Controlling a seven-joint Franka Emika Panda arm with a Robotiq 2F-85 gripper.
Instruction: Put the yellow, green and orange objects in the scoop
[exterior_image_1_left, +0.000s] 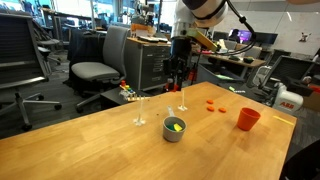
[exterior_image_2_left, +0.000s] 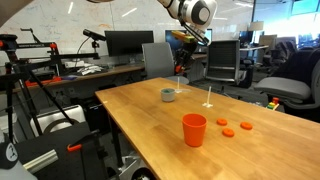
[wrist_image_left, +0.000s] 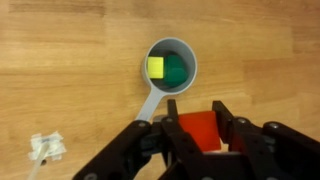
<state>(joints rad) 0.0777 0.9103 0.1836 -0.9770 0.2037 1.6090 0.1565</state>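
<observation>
My gripper moves the orange block (wrist_image_left: 198, 129) past the handle over the grey scoop's bowl (wrist_image_left: 171, 62) with the yellow block next, then lowers it to release it.
A grey scoop (wrist_image_left: 186, 50) lies on the wooden table with a yellow block (wrist_image_left: 157, 68) and a green object (wrist_image_left: 178, 69) in its bowl. It shows in both exterior views (exterior_image_1_left: 174, 130) (exterior_image_2_left: 167, 95). My gripper (wrist_image_left: 196, 116) is shut on an orange block (wrist_image_left: 198, 129) and hangs above the table, just beside the scoop's handle (wrist_image_left: 150, 105). In both exterior views the gripper (exterior_image_1_left: 178, 76) (exterior_image_2_left: 181, 67) is well above the scoop.
A red cup (exterior_image_1_left: 248, 119) (exterior_image_2_left: 194, 130) and a few flat orange discs (exterior_image_1_left: 215, 105) (exterior_image_2_left: 232, 128) sit on the table. Two thin off-white sticks (exterior_image_1_left: 139, 116) (exterior_image_1_left: 183, 101) stand near the scoop. A small white item (wrist_image_left: 45, 148) lies nearby. Office chairs (exterior_image_1_left: 100, 55) stand behind the table.
</observation>
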